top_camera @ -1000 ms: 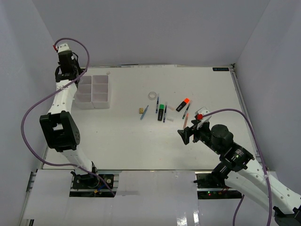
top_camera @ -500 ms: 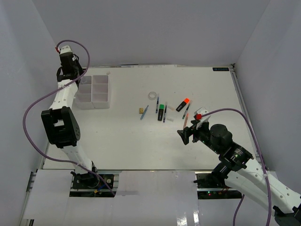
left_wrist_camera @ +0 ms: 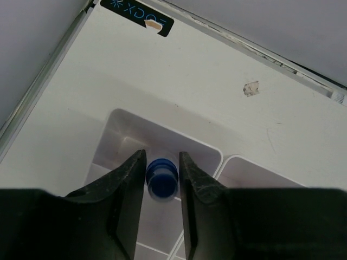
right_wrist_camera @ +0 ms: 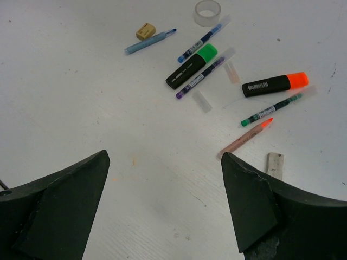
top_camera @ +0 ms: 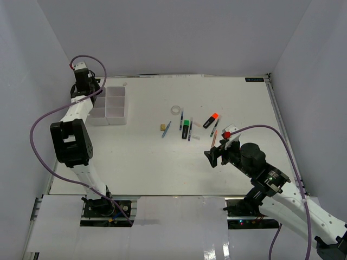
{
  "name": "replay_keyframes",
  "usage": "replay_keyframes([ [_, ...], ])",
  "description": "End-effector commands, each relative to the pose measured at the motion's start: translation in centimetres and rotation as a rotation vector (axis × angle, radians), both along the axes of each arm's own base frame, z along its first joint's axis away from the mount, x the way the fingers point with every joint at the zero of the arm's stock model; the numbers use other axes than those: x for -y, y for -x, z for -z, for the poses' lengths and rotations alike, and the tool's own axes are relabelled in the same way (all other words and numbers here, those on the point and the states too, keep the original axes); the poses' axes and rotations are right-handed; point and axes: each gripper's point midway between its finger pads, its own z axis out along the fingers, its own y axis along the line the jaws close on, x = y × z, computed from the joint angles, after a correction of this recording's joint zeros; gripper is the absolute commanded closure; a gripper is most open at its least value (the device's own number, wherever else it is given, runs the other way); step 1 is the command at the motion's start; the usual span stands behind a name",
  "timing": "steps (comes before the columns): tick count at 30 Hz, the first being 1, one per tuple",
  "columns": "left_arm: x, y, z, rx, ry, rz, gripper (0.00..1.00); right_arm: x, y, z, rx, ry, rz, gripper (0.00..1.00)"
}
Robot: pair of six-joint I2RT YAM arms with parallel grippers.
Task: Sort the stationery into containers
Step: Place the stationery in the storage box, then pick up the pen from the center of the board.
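The green pen's body (top_camera: 215, 127) (right_wrist_camera: 276, 107) lies at an angle, below and outward of my right gripper, so my right gripper needs to move outward, turning, and lower onto it.
My left gripper (top_camera: 91, 91) hangs over the far-left compartment of the translucent white organiser tray (top_camera: 126, 106). In the left wrist view the gripper (left_wrist_camera: 162, 156) is opening to release the blue-capped glue bottle (left_wrist_camera: 162, 179) above that compartment's rim (left_wrist_camera: 179, 138). My right gripper (top_camera: 213, 156) is open and empty; in the right wrist view it (right_wrist_camera: 165, 157) hovers over bare table short of the stationery. There lie the tape ring (right_wrist_camera: 207, 12), brass clip (right_wrist_camera: 145, 30), blue pen (right_wrist_camera: 150, 41), green-capped highlighter (right_wrist_camera: 192, 65), orange-capped highlighter (right_wrist_camera: 275, 84) and white eraser (right_wrist_camera: 275, 163).
More pens and an orange-tipped pencil (right_wrist_camera: 245, 138) lie among the stationery mid-table (top_camera: 187, 127). White walls enclose the table at the back and sides. A black label (left_wrist_camera: 136, 10) sits at the far-left edge, beyond the tray.
My left wrist has come down toward the tray's far-left compartment, carrying the glue bottle. The right arm has barely moved.
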Motion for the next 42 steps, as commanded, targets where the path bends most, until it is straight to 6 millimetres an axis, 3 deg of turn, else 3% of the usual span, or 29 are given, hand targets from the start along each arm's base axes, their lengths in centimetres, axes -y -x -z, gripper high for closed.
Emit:
replay_keyframes([
  [1, 0.1, 0.0, -1.3, 0.045, 0.009, 0.003, 0.59, -0.3, 0.0, -0.6, 0.011, -0.035, -0.003, 0.1],
  [9, 0.3, 0.6, -1.4, 0.033, 0.015, 0.013, 0.47, -0.1, 0.2, -0.8, 0.007, -0.064, 0.011, 0.1],
  [14, 1.6, 2.4, -4.9, 0.078, 0.039, 0.048, 0.28, 0.4, 0.2, -1.6, 0.01, -0.073, 0.032, 0.1],
  [17, 3.8, 4.2, -7.0, 0.098, 0.043, 0.096, 0.18, 0.7, 0.0, -1.9, 0.011, -0.07, 0.056, 0.1],
  [18, 4.6, 5.2, -6.6, 0.078, 0.051, 0.114, 0.15, 1.0, -0.2, -2.0, 0.007, -0.069, 0.077, 0.1],
  [19, 6.0, 6.1, -8.2, 0.109, 0.051, 0.147, 0.13, 1.0, -0.4, -2.0, 0.003, -0.068, 0.089, 0.1],
  [20, 6.8, 6.7, -8.6, 0.112, 0.056, 0.169, 0.08, 1.1, -0.4, -1.9, -0.002, -0.064, 0.098, 0.1],
  [22, 8.6, 8.5, -7.7, 0.078, 0.075, 0.213, 0.05, 1.2, -0.7, -1.5, -0.024, -0.053, 0.123, 0.1],
  [23, 10.1, 9.6, -8.7, 0.096, 0.087, 0.262, 0.04, 1.3, -0.9, -1.5, -0.029, -0.053, 0.133, 0.1],
  [28, 15.3, 15.0, -6.1, 0.02, 0.147, 0.428, 0.02, 1.9, -2.4, 0.1, -0.082, -0.007, 0.244, 0.08],
  [29, 15.8, 16.1, -4.4, -0.014, 0.152, 0.445, 0.02, 2.1, -2.7, 0.3, -0.087, 0.003, 0.27, 0.08],
  [30, 16.1, 17.2, -5.1, 0.011, 0.15, 0.463, 0.02, 2.3, -3.2, 0.2, -0.087, 0.011, 0.3, 0.07],
  [32, 17.2, 18.8, -3.7, -0.009, 0.17, 0.513, 0.02, 2.8, -4.5, 1.2, -0.105, 0.071, 0.369, 0.06],
  [33, 17.6, 19.4, -4.2, 0.016, 0.174, 0.536, 0.02, 3.2, -5.3, 0.7, -0.103, 0.078, 0.409, 0.06],
  [34, 18.5, 20.1, -4.2, 0.02, 0.192, 0.582, 0.02, 3.1, -6.0, 2.0, -0.135, 0.125, 0.427, 0.05],
  [36, 19.1, 21.0, -4.0, 0.036, 0.199, 0.613, 0.02, 2.9, -7.5, 1.9, -0.152, 0.125, 0.453, 0.05],
  [42, 19.5, 22.1, -2.3, 0.033, 0.2, 0.63, 0.02, 2.7, -12.5, 6.4, -0.296, 0.146, 0.536, 0.01],
])
